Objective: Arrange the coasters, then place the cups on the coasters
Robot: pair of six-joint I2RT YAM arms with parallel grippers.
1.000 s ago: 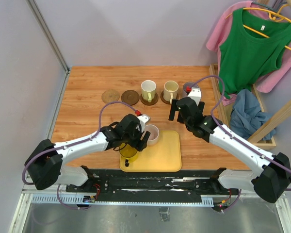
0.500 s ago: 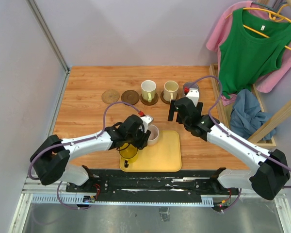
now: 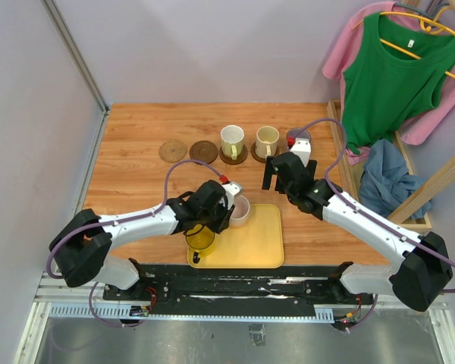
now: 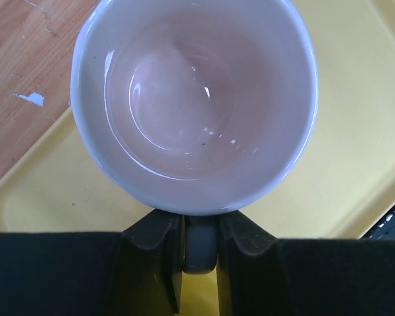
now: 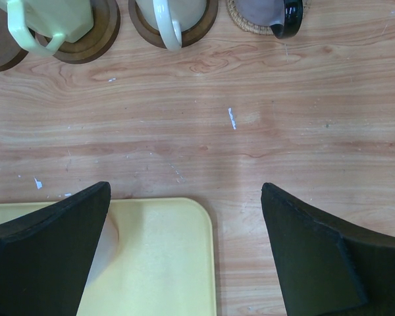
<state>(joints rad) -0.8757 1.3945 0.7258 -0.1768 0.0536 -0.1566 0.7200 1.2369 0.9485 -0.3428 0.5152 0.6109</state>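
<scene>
Next, the left gripper raises the pink cup (image 3: 239, 209), carries it outward and lowers it onto the dark coaster, since that lies empty outward of the gripper.
The pale pink cup (image 4: 194, 99) stands on the yellow tray (image 4: 355, 131), and my left gripper (image 4: 201, 220) is shut on its dark handle. From above, the left gripper (image 3: 226, 216) sits beside that pink cup (image 3: 239, 209). The translucent yellow cup (image 3: 201, 237) is just below my left wrist. The green-white cup (image 3: 232, 141), cream cup (image 3: 267, 139) and grey-purple cup (image 3: 298, 138) each stand on a coaster at the back. Two empty coasters (image 3: 173, 150) (image 3: 203, 152) lie to their left. My right gripper (image 5: 184, 197) hangs open over bare wood by the tray's corner (image 5: 184, 217).
A wooden rack with a blue cloth (image 3: 383, 178) and hanging shirts (image 3: 398, 68) stands at the table's right edge. The grey wall (image 3: 30, 152) borders the left side. The right arm (image 3: 364, 220) stretches across the table's right part.
My left gripper has slid a little toward the pink cup and closed its jaws on the handle. The right arm has hardly moved.
</scene>
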